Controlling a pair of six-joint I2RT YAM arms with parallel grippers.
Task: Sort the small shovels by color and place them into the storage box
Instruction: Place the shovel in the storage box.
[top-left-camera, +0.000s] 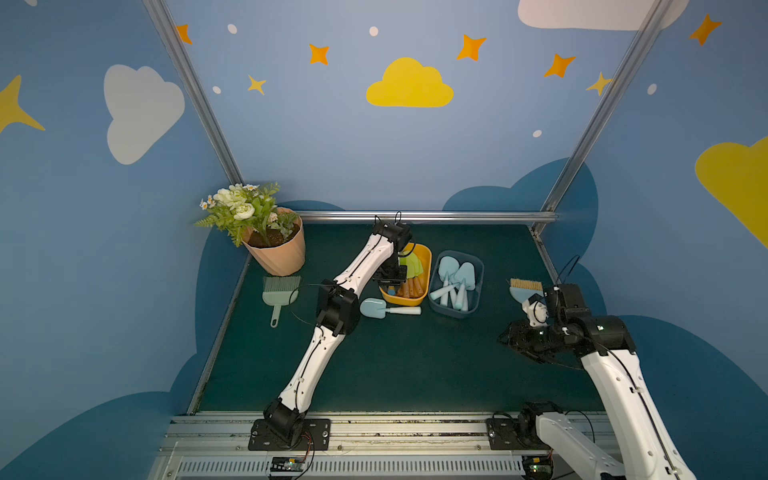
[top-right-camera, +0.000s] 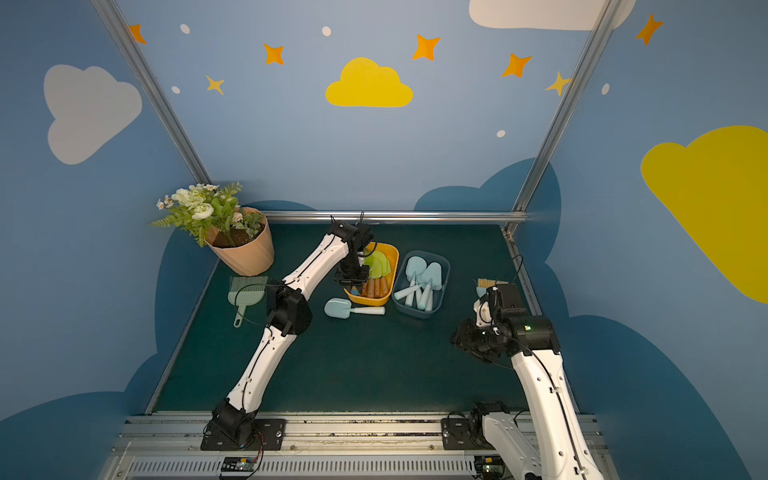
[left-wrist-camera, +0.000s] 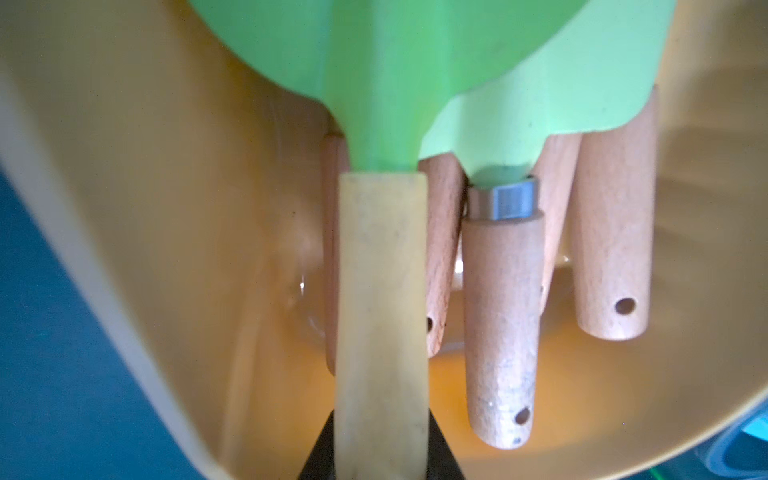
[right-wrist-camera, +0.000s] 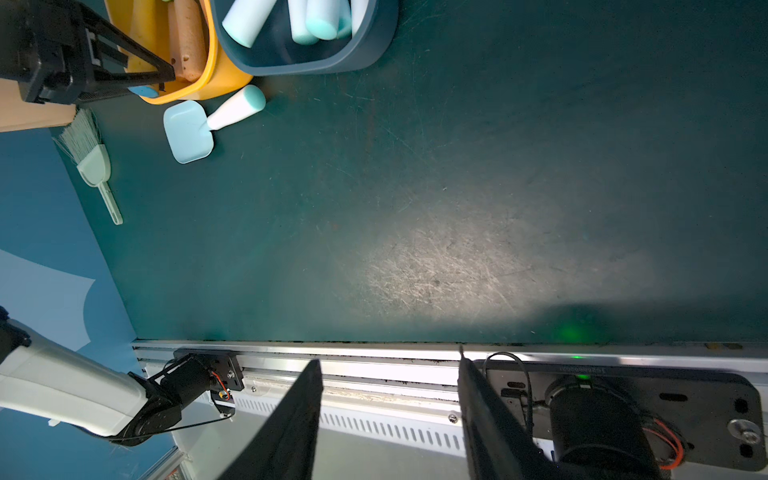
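Note:
Next, my left gripper will lower slightly and release the green shovel onto the brown wooden handles just below, among others of its color.
My left gripper (top-left-camera: 391, 284) hangs over the near end of the yellow storage box (top-left-camera: 428, 266), shut on the pale yellowish handle (left-wrist-camera: 382, 291) of a green shovel (left-wrist-camera: 374, 62). In the left wrist view this shovel lies on top of several green shovels (left-wrist-camera: 540, 91) with brown wooden handles (left-wrist-camera: 503, 332) inside that box. The grey-blue box (top-left-camera: 478, 291) beside it holds several light blue shovels (top-left-camera: 455, 278). One light blue shovel (top-left-camera: 372, 307) lies on the mat in front of the yellow box. My right gripper (right-wrist-camera: 388, 357) is open and empty, high at the right.
A flower pot (top-left-camera: 276, 253) stands at the back left, with a grey-green brush (top-left-camera: 278, 291) in front of it. A light blue brush with tan bristles (top-left-camera: 524, 289) lies behind my right arm. A metal rail (top-left-camera: 415, 216) borders the back of the mat.

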